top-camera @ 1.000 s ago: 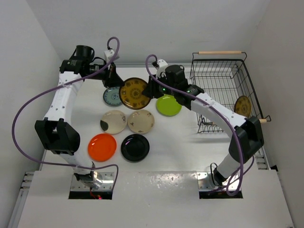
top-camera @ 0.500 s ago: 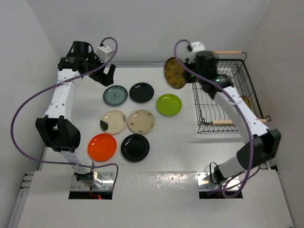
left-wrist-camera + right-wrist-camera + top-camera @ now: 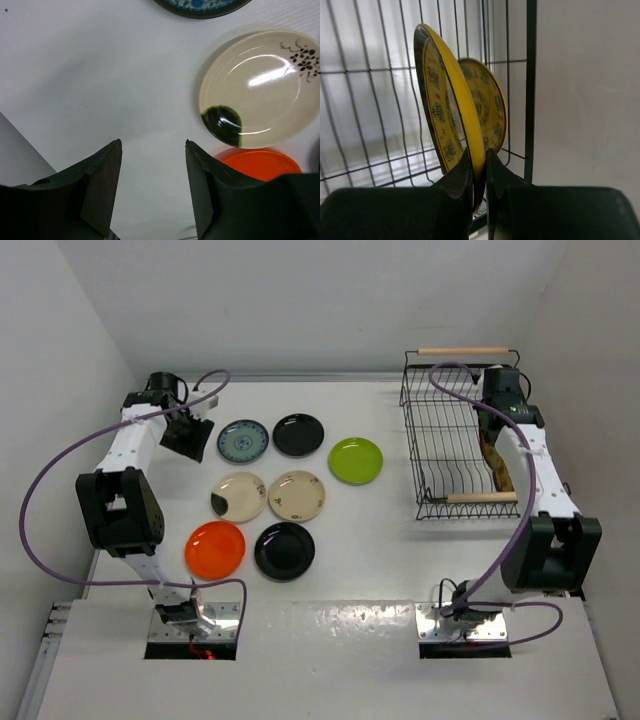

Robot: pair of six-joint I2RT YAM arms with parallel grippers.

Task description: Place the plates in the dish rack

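The robot's right gripper will next lower the plate, which is still hanging, toward the rack wires, close [image 3: 493, 460] beside that second patterned plate.
The dish rack [image 3: 463, 350] stands at the right of the table. My right gripper [image 3: 479, 165] reaches down into its far right end [image 3: 497, 452], shut on the rim of a brown-and-yellow patterned plate [image 3: 447, 100] held upright on edge. A second patterned plate [image 3: 490, 105] stands just behind it against the rack wires [image 3: 530, 75]. My left gripper [image 3: 152, 145] is open with nothing between its fingers. It hovers at the table's left [image 3: 188, 435], beside the teal plate [image 3: 243, 440]. A cream plate with a dark spot [image 3: 260, 87] and the orange-red plate [image 3: 260, 162] lie ahead of it.
Other plates lie flat on the table: black [image 3: 298, 434], lime green [image 3: 355, 460], cream [image 3: 296, 495] and another black [image 3: 285, 550]. White walls close in on the left, back and right. The rack's near wooden handle [image 3: 482, 497] crosses its front.
The right arm has carried the patterned plate from the middle of the table into the rack's right end. The left gripper let go of it, opened and swung down to the left.
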